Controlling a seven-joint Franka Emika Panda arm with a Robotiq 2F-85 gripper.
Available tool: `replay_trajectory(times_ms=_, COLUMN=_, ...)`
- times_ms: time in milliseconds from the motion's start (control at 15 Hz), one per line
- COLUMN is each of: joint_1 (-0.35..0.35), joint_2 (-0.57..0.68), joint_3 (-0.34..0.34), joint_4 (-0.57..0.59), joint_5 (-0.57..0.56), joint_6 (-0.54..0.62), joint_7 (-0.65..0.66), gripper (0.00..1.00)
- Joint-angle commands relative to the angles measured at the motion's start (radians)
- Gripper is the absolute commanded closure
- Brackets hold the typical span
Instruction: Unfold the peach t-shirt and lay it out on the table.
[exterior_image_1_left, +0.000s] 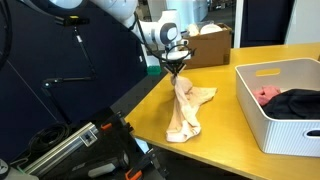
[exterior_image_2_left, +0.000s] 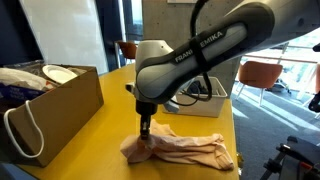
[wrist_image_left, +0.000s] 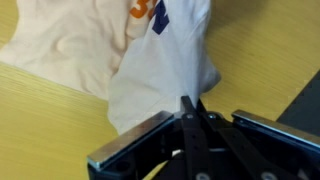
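Observation:
The shirt lies bunched in a strip, so my gripper will pull the raised fabric over the bare table by the table edge (exterior_image_1_left: 156, 97) (wrist_image_left: 254, 100) and let go of it there.
The peach t-shirt (exterior_image_1_left: 186, 110) is bunched on the yellow-tan table (exterior_image_1_left: 225, 130), one end lifted up into a peak. My gripper (exterior_image_1_left: 177, 68) is shut on that raised fabric and holds it above the tabletop. In an exterior view the gripper (exterior_image_2_left: 146, 128) pinches the left end of the shirt (exterior_image_2_left: 190, 148), the rest trailing right along the table (exterior_image_2_left: 110, 120). In the wrist view the shut fingers (wrist_image_left: 190, 108) grip the cloth (wrist_image_left: 150, 70); an orange and dark print (wrist_image_left: 150, 15) shows at the top.
A white plastic bin (exterior_image_1_left: 262, 112) holding pink-red and black garments stands right of the shirt. A cardboard box (exterior_image_1_left: 205, 45) sits at the back. A brown open box (exterior_image_2_left: 55, 105) with items stands on the table's other side. The table edge lies close to the shirt.

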Motion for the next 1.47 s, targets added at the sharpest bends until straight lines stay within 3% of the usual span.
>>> replay_trajectory(times_ms=0, joint_1=0.047, joint_2=-0.005, joint_3=0.030, joint_4=0.047, joint_5=0.032, joint_6=-0.112, joint_7=-0.032, gripper=0.99)
replay_trajectory(times_ms=467, joint_1=0.138, joint_2=0.053, joint_3=0.054, joint_4=0.180, joint_5=0.064, joint_6=-0.283, joint_7=-0.073, gripper=0.99)
replay_trajectory(times_ms=1000, joint_1=0.163, joint_2=0.175, joint_3=0.071, joint_4=0.337, joint_5=0.136, joint_6=-0.436, joint_7=-0.220, gripper=0.99)
replay_trajectory(times_ms=1067, joint_1=0.167, joint_2=0.185, joint_3=0.070, joint_4=0.354, joint_5=0.141, joint_6=-0.446, joint_7=-0.224, gripper=0.73)
replay_trajectory(times_ms=1200, joint_1=0.171, joint_2=0.188, joint_3=0.064, joint_4=0.377, joint_5=0.152, joint_6=-0.471, joint_7=-0.215, gripper=0.65)
replay_trajectory(times_ms=1400, joint_1=0.164, joint_2=0.150, joint_3=0.043, joint_4=0.358, joint_5=0.136, joint_6=-0.486, joint_7=-0.093, gripper=0.44)
